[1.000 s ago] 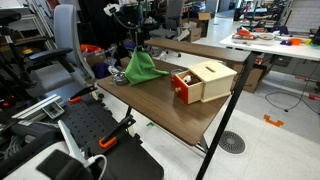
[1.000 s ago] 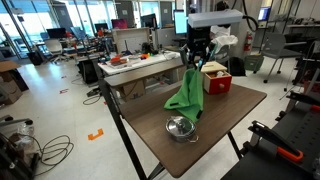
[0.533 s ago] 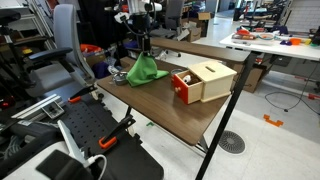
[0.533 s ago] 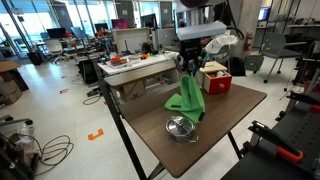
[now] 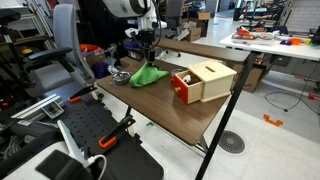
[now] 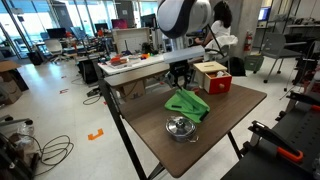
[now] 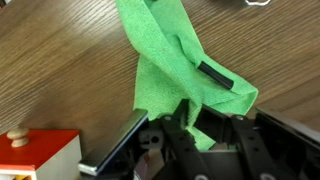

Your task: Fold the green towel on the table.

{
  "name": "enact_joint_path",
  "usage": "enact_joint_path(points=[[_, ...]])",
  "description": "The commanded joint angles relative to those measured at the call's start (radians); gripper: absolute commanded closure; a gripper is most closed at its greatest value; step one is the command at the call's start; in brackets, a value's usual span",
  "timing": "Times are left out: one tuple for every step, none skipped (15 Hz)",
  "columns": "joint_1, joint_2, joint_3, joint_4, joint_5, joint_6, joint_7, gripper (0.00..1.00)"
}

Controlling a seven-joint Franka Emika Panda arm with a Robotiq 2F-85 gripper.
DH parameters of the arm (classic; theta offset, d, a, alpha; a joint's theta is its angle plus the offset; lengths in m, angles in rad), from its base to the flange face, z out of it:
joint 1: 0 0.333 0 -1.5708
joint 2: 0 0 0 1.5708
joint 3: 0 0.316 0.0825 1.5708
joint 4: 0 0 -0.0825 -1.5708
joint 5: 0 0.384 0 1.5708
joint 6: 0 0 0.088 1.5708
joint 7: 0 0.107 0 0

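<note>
My gripper lowers slightly away from the red and tan box next, then releases the fold, since the pinched fold is already low over the towel [image 5: 148, 75] [image 7: 191, 106].
The green towel [image 5: 148, 75] lies crumpled on the brown table [image 5: 190, 115], also seen in an exterior view [image 6: 187, 103] and in the wrist view [image 7: 165, 65]. My gripper [image 5: 150, 60] has come down low over it, seen also in an exterior view [image 6: 180, 82]. In the wrist view the gripper [image 7: 183, 128] is shut on a fold of the towel; green cloth is pinched between the two black fingers [image 7: 205, 115] and trails away over the wood.
A red and tan box [image 5: 203, 80] stands beside the towel, also in an exterior view [image 6: 214, 76] and at the wrist view's corner [image 7: 35, 155]. A metal pot [image 6: 180, 127] sits near the table's edge, also seen in an exterior view [image 5: 119, 76].
My gripper has come down and moved sideways with the towel. The towel hung as a tall peak earlier; now it lies lower and flatter on the table.
</note>
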Motion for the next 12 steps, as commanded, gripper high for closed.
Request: enact_joint_path(points=[[0.006,0.135,0.006,0.202,0.019,-0.094,0.026,0.98],[0.009,0.161,0.006,0.239,0.018,-0.106,0.032,0.98],[0.011,0.184,0.006,0.273,0.018,-0.112,0.039,0.98],[0.012,0.207,0.009,0.307,0.020,-0.125,0.043,0.98],[0.014,0.226,0.009,0.335,0.019,-0.136,0.047,0.98],[0.018,0.241,0.006,0.356,0.015,-0.142,0.053,0.98],[0.018,0.257,0.006,0.379,0.014,-0.149,0.054,0.98],[0.019,0.267,0.006,0.395,0.014,-0.163,0.056,0.82],[0.020,0.277,0.004,0.410,0.011,-0.174,0.059,0.64],[0.021,0.282,0.002,0.421,0.009,-0.178,0.063,0.57],[0.019,0.287,0.002,0.430,0.009,-0.182,0.062,0.51],[0.021,0.287,0.000,0.436,0.007,-0.188,0.065,0.45]])
